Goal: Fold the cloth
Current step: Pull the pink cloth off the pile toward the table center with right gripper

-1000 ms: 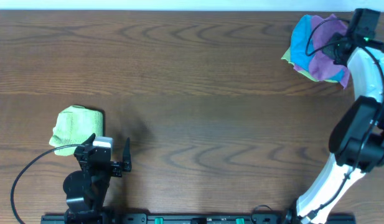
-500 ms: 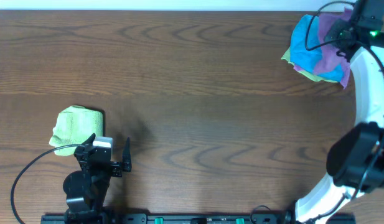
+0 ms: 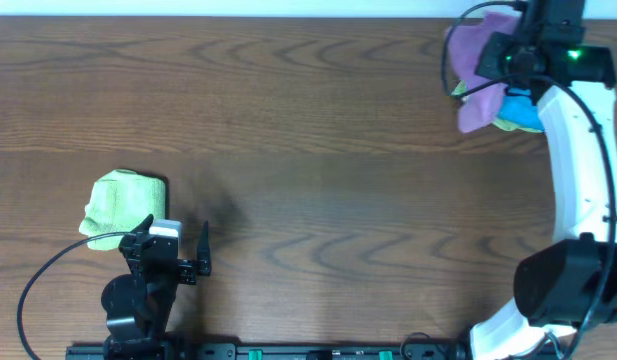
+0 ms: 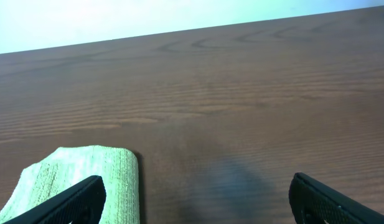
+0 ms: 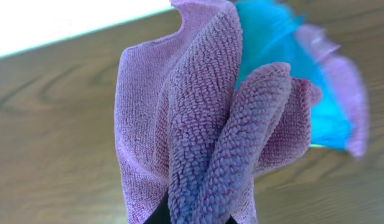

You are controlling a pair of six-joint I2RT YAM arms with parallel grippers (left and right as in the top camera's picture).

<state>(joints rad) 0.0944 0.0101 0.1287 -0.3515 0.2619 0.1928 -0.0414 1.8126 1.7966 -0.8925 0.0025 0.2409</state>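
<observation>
I should next swing my right gripper down and left in the overhead view to release the cloth on the bare middle tabletop.
The magenta-purple cloth (image 3: 475, 70) hangs bunched at the table's far right corner, lifted off the pile there. My right gripper (image 3: 510, 60) is shut on the cloth, whose folds (image 5: 204, 137) fill the right wrist view and hide the fingertips. My left gripper (image 3: 176, 250) stands open near the front left edge, its two dark fingers (image 4: 73, 199) wide apart over bare wood with nothing between them.
A bright blue cloth (image 3: 521, 105) lies under the lifted purple one, with a yellow-green edge showing beneath it. A folded lime-green cloth (image 3: 123, 205) lies just beyond the left gripper's left finger (image 4: 86, 171). The brown wooden table (image 3: 318, 150) stretches between the arms.
The right arm has swung left and up, pulling the purple cloth off the blue one and towards the table's middle. The left arm has not moved.
</observation>
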